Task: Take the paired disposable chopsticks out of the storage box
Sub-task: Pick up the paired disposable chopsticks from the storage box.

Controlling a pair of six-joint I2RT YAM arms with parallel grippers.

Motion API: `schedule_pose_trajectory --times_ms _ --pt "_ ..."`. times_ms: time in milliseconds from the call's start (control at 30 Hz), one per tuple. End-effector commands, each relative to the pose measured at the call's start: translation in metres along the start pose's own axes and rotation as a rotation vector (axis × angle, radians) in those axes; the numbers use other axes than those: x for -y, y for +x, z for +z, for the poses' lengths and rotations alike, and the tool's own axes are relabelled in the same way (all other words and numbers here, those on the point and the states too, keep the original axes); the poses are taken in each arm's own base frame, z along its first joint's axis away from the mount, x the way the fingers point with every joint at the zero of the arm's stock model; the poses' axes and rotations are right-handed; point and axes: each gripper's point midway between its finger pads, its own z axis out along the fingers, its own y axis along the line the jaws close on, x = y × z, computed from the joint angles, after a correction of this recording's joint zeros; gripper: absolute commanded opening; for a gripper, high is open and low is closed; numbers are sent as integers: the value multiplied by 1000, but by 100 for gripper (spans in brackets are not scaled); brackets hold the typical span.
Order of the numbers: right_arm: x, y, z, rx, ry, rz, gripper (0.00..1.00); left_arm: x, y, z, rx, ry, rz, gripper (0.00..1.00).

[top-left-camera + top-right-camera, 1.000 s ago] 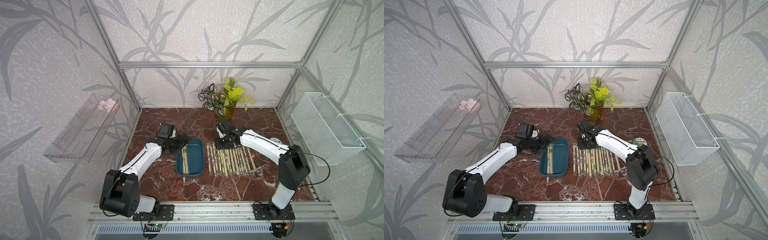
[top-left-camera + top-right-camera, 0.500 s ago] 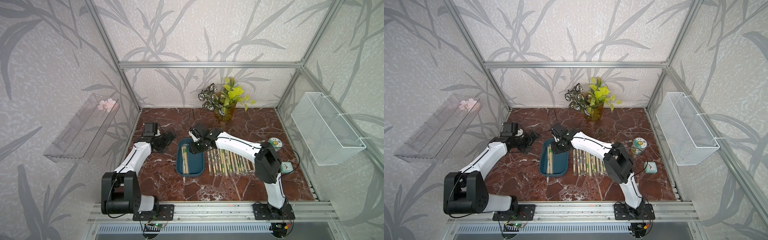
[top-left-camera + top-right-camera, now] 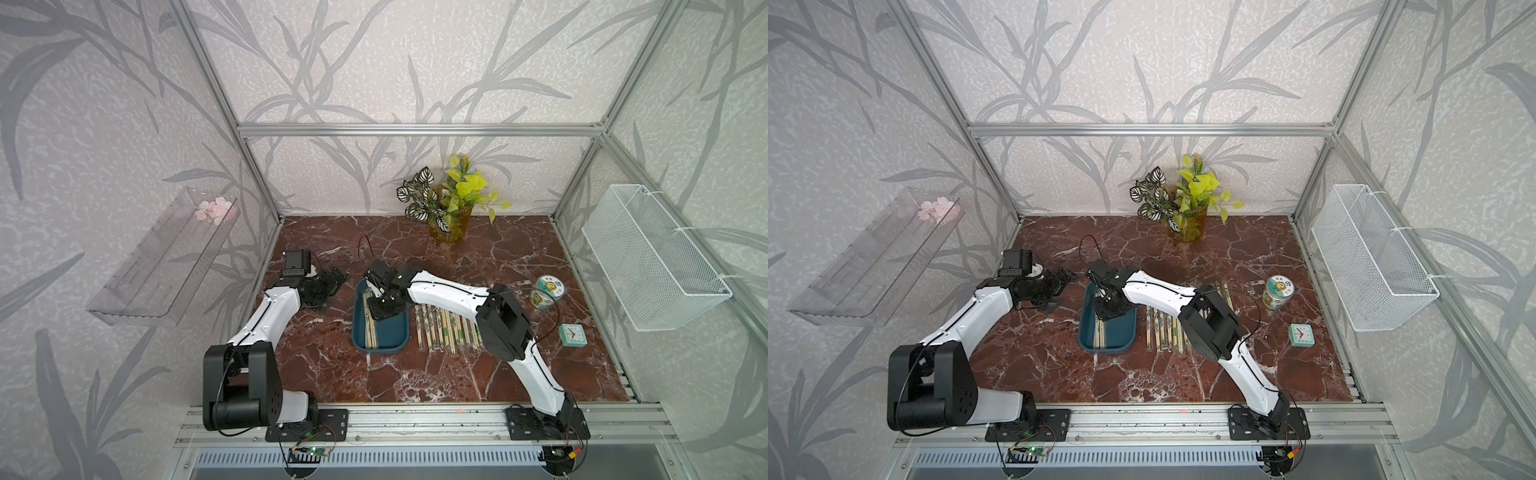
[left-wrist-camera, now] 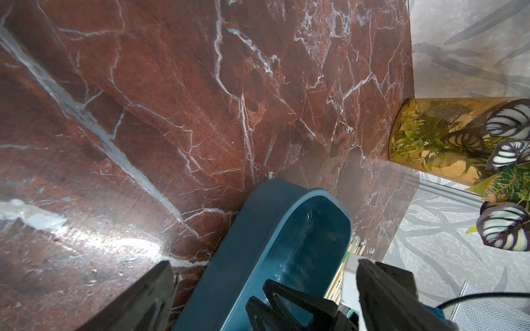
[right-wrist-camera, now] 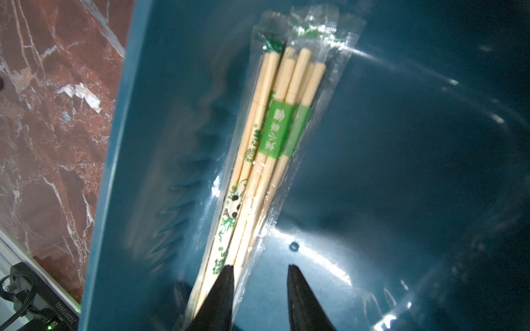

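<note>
The robot's right gripper should next move toward the left gripper and down onto the wrapped bundle's middle (image 3: pixel 370 321) (image 5: pixel 248 226), which is below one finger while the other finger is over the bare bottom of the storage box.
The storage box (image 3: pixel 380 350) (image 3: pixel 1106 348) is a dark teal tray at mid table. A few paired disposable chopsticks (image 3: pixel 370 328) (image 3: pixel 1099 332) (image 5: pixel 275 129) in clear wrappers lie along its left side. My right gripper (image 3: pixel 384 305) (image 3: pixel 1106 309) (image 5: pixel 260 266) reaches down into the box's far end. It is open, with one fingertip (image 5: pixel 226 275) over the wrapped bundle and the other over bare tray floor. My left gripper (image 3: pixel 330 282) (image 3: pixel 1061 280) (image 4: pixel 262 262) stands wide open and holds nothing, just off the box's far left corner (image 4: pixel 286 189).
A row of several wrapped chopstick pairs (image 3: pixel 444 328) (image 3: pixel 1165 332) lies on the marble to the right of the box. A plant vase (image 3: pixel 451 224) stands at the back. A tin (image 3: pixel 550 286) and a small clock (image 3: pixel 572 334) are at the right. A wire basket (image 3: pixel 652 257) and a clear shelf (image 3: pixel 166 257) hang on the side walls.
My right arm has swung left from the row of chopsticks on the table to the box and gone down into it. My left gripper has drawn back from the box.
</note>
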Motion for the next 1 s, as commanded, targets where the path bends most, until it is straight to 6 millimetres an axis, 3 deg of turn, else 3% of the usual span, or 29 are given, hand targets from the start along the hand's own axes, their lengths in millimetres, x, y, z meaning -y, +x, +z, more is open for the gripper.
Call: schedule_pose_trajectory --times_ms 0,233,967 --pt "-7 7 8 -37 0 -20 34 1 0 -5 12 14 13 100" --pt "-12 9 17 -62 6 -36 33 0 0 -5 12 16 11 100" --pt "4 17 40 -117 87 -12 27 1 1 -4 3 28 22 100"
